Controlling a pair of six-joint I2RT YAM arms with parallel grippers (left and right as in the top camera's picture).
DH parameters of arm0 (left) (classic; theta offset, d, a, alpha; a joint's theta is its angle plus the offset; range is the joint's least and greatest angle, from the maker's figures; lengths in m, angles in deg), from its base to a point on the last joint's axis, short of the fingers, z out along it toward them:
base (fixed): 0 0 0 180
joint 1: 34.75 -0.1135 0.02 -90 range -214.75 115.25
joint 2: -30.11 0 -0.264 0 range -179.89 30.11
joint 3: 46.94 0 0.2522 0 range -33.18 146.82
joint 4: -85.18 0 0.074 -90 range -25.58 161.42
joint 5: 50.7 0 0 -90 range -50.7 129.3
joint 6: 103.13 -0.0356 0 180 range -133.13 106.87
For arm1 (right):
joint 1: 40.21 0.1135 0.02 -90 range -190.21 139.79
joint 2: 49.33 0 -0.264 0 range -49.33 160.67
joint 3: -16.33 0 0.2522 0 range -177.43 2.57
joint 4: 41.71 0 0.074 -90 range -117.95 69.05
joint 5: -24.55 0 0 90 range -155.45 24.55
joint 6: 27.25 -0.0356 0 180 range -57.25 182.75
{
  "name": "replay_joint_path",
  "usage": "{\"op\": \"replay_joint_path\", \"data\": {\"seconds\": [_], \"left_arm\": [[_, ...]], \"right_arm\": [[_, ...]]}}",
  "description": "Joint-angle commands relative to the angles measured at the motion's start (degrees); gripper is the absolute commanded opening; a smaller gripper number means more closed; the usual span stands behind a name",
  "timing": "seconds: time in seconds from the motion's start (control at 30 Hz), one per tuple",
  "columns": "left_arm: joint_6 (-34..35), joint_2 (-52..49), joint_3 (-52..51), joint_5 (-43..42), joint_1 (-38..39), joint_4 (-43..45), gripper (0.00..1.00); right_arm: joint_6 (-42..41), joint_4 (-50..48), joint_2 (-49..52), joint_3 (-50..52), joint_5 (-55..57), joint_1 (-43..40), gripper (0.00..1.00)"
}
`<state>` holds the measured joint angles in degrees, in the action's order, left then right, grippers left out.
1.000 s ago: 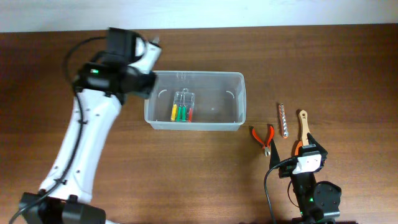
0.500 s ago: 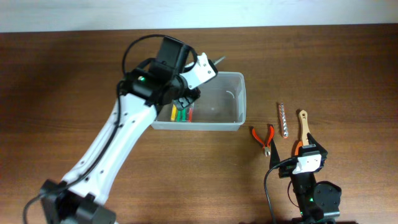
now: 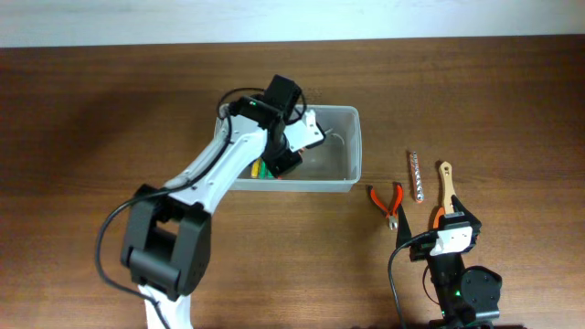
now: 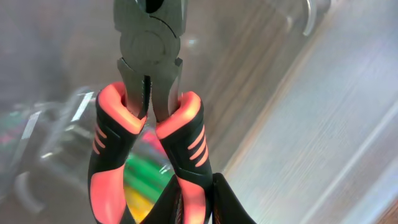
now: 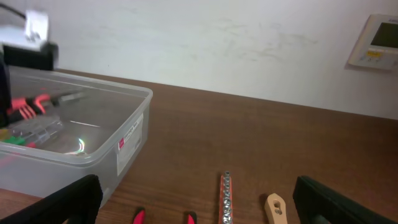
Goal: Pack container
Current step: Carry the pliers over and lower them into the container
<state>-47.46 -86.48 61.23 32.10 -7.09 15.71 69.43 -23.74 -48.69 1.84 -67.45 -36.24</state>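
My left gripper needs to lower and shift to the right in the overhead view, toward the container's bare bottom, since the pliers' handles overhang the screwdriver case.
The container (image 3: 355,146) is a clear plastic tub at the table's middle; it also shows in the right wrist view (image 5: 127,134). My left gripper (image 3: 294,146) reaches down into it, shut on red-and-black pliers (image 4: 149,106) by one handle, with the steel nose pointing away from the wrist. The pliers also show in the right wrist view (image 5: 31,104), inside the tub. A small case of yellow and green screwdrivers (image 3: 260,169) lies in the tub, partly hidden by the arm. My right gripper (image 5: 199,208) is open and empty, low near the table's front right.
Right of the tub lie orange-handled pliers (image 3: 388,199), a silver socket rail (image 3: 416,175) and a wooden-handled tool (image 3: 445,187), all just ahead of my right gripper. A white wall runs behind the table.
My left arm has swung right from the tub's left end to over its middle and come down into it, carrying the pliers. The right arm has not moved.
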Motion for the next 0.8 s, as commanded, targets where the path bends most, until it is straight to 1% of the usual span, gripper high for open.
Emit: {"op": "replay_joint_path", "data": {"seconds": [0.0,0.2,0.47,0.6,0.77], "left_arm": [[-1.75,-0.66,1.31,-3.17,1.66,0.26,0.02],[-1.75,-0.81,1.31,-3.56,4.07,1.55,0.02],[-1.73,-1.14,1.31,-3.3,4.07,1.81,0.02],[-1.53,-2.69,1.31,-3.39,4.07,1.7,0.04],[-1.25,-6.23,1.31,-3.52,4.11,1.01,0.05]], "right_arm": [[0.39,0.04,-0.28,0.42,0.48,0.11,0.99],[0.39,0.04,-0.28,0.42,0.48,0.11,0.99],[0.39,0.04,-0.28,0.42,0.48,0.11,0.99],[0.39,0.04,-0.28,0.42,0.48,0.11,0.99],[0.39,0.04,-0.28,0.42,0.48,0.11,0.99]]}}
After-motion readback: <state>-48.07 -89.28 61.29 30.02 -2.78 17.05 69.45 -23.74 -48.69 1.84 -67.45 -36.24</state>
